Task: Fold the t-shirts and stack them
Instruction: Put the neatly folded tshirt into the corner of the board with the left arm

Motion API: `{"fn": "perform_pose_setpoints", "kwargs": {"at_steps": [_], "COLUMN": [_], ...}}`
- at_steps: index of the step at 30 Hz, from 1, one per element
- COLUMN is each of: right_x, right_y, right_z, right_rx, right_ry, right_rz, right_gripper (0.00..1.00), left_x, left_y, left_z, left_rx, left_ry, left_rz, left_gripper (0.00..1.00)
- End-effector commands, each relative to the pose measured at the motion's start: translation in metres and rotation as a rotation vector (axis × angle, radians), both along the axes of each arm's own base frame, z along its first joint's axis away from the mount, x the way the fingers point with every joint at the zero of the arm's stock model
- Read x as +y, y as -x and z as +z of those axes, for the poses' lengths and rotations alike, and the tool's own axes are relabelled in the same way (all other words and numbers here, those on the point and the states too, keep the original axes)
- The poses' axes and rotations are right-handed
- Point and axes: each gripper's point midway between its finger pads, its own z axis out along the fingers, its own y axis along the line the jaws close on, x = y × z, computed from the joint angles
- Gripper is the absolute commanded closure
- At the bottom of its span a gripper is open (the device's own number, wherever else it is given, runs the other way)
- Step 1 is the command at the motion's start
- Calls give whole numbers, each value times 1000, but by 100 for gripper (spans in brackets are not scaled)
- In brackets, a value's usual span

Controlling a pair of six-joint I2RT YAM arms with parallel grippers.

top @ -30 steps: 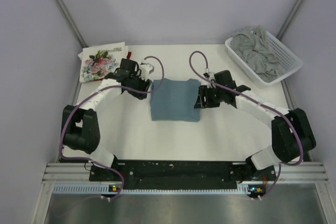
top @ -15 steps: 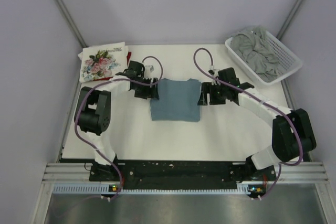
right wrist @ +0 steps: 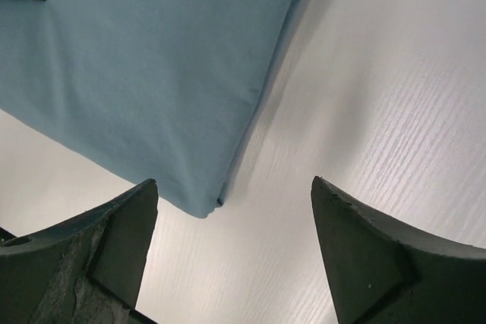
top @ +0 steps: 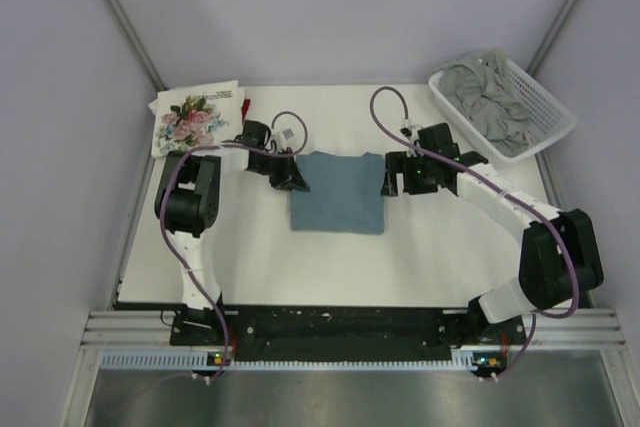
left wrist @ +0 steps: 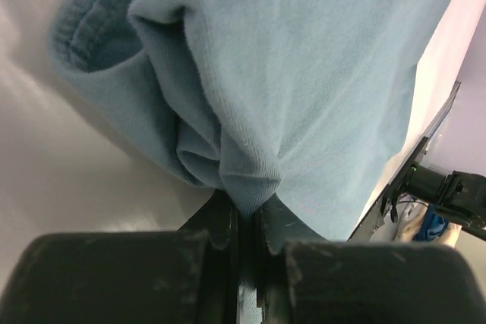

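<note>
The already folded teal t-shirt rises next, outward and left of my left gripper in the top view, over the floral t-shirt (top: 195, 117), then lowers for release.
The teal-blue t-shirt (top: 335, 192) lies folded in a rectangle at the table's middle. My left gripper (top: 293, 176) is at its upper left corner, shut on a bunched fold of the teal cloth (left wrist: 304, 58); the left wrist view shows the left gripper (left wrist: 247, 214) pinching it. My right gripper (top: 390, 179) stands open at the shirt's right edge. In the right wrist view the right gripper (right wrist: 234, 182) straddles one corner of the teal shirt (right wrist: 152, 58) without touching it. The floral t-shirt (top: 195, 117) lies folded at the back left on a dark red one (top: 246, 107). A grey t-shirt (top: 488, 95) is crumpled in the basket.
A white lattice basket (top: 556, 119) stands at the back right corner. Purple cables loop above both wrists. The black base rail (top: 340, 325) runs along the near edge. Bare white table (right wrist: 380, 73) stretches to the right of the teal shirt.
My left arm has drawn in towards the shirt, and its gripper has shut on the shirt's left corner. My right gripper has opened wider and backed slightly off the right edge.
</note>
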Motion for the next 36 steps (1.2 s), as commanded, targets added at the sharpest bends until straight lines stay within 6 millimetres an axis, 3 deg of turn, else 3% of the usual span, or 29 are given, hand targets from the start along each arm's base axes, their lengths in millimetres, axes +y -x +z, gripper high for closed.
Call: {"fn": "perform_pose_setpoints", "kwargs": {"at_steps": [1,6,9,15,16,20,26,32,36], "right_x": [-7,-11,-15,-20,-21,-27,-41,-41,-45], "right_y": [-15,-16,-15,-13,-12,-13,-14,-14,-13], "right_z": [37,42,40,36,36,29,24,23,21], "right_rx": [-119,-140,-136,-125,-122,-110,-108,-105,-102], "right_ry": [1,20,44,70,74,112,180,191,213], "right_rz": [-18,-22,-28,-31,-28,-47,-81,-67,-68], "right_gripper": [17,16,15,14,1,1,1,1,1], "left_x": [29,64,91,124,129,157,182,198,219], "left_y": [-7,-27,-46,-87,-96,-127,-157,-178,-190], "left_z": [4,29,41,65,71,96,140,167,188], "left_rx": [-36,-181,-263,-431,-452,-518,-661,-728,-764], "left_ry": [-83,-186,-288,-485,-514,-656,-803,-905,-1033], "left_rz": [35,42,42,-19,-24,13,84,92,109], "left_gripper": [100,100,100,100,100,100,100,100,100]}}
